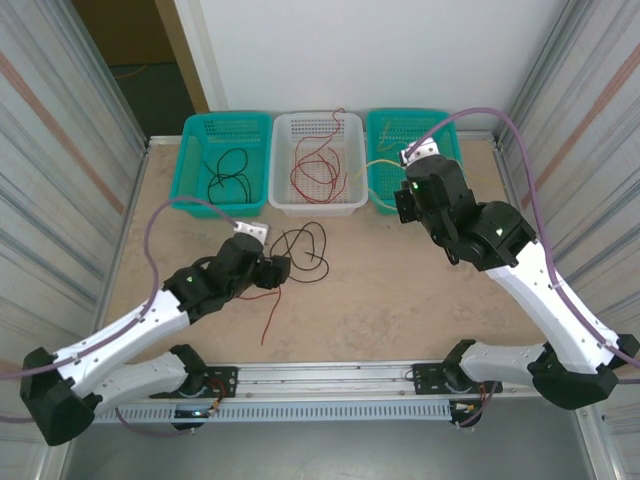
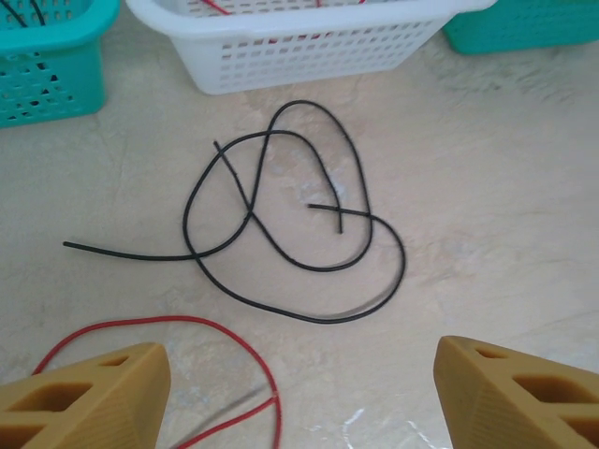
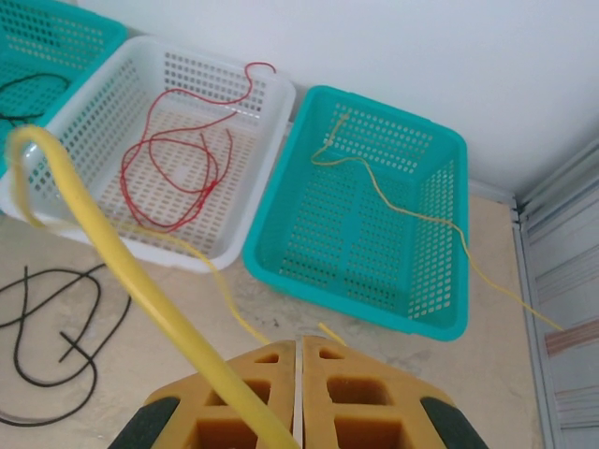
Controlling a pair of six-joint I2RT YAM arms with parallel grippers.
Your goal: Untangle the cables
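My right gripper holds the yellow cable [image 3: 239, 313] and should next swing outward over the inside of the teal basket that already has a yellow piece of cable in it. It should let go of the cable there.
Two black cables [image 2: 281, 215] lie in loose crossing loops on the table [image 1: 400, 300], just beyond my left gripper [image 2: 299, 402]. That gripper is open, its fingers [image 2: 84, 398] wide apart above the table. A red cable [image 2: 168, 319] curves between them, untouched, and trails toward the near edge [image 1: 272, 320]. My right gripper [image 3: 297, 341] is shut on a yellow cable [image 3: 239, 313] in front of the right teal basket [image 3: 440, 234]. The strand loops up close past the camera. Another yellow strand [image 3: 374, 187] lies in that basket and hangs over its rim.
Three baskets line the far edge. The left teal basket [image 1: 225, 130] holds a black cable [image 1: 228, 172]. The white basket [image 1: 318, 205] holds a red cable [image 1: 315, 165]. Corrugated walls [image 1: 60, 200] close both sides, and a metal rail [image 1: 330, 375] runs along the near edge.
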